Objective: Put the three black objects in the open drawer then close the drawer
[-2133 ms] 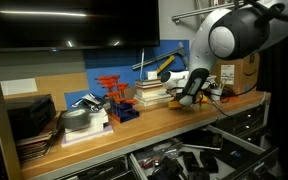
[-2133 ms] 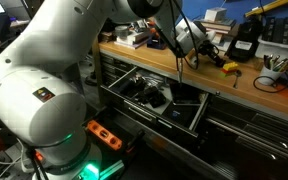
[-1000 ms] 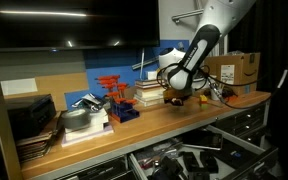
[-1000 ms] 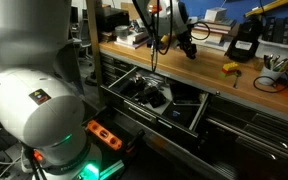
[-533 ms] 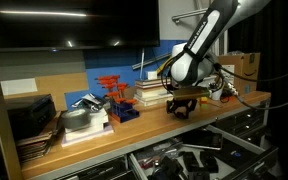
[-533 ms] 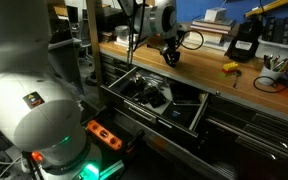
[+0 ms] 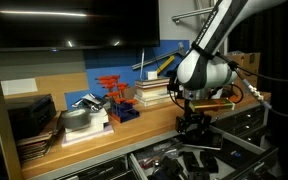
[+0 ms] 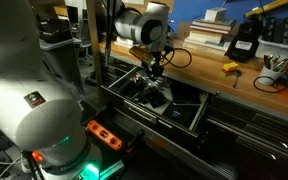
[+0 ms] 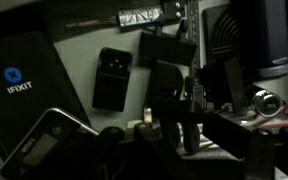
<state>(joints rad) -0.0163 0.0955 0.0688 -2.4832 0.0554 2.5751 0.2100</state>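
Note:
My gripper is still holding the small chunky black object above the tools. Next, it will carry the object down and back into the front part of the open drawer (image 8: 162, 110), then let go of it.
My gripper (image 7: 192, 127) hangs just off the bench front, above the open drawer (image 7: 216, 146). In an exterior view it (image 8: 156, 70) is over the drawer's (image 8: 197, 116) middle. It looks shut on a small black object (image 9: 170, 88), which shows dark between the fingers in the wrist view. Below it, the grey-lined drawer holds dark tools and a black iFixit case (image 9: 16, 85). Another black chunky object (image 8: 244, 43) stands on the bench top. A third black object cannot be told apart.
A stack of books (image 7: 151, 93), a red-orange rack (image 7: 112, 93) and a cardboard box (image 7: 246, 66) stand on the wooden bench (image 7: 134, 125). A small yellow item (image 8: 230, 68) and cables lie on the bench. Closed drawers (image 8: 254, 140) sit beside the open one.
The gripper has moved from over the bench top, out past its front edge and down over the open drawer, with the black object in it.

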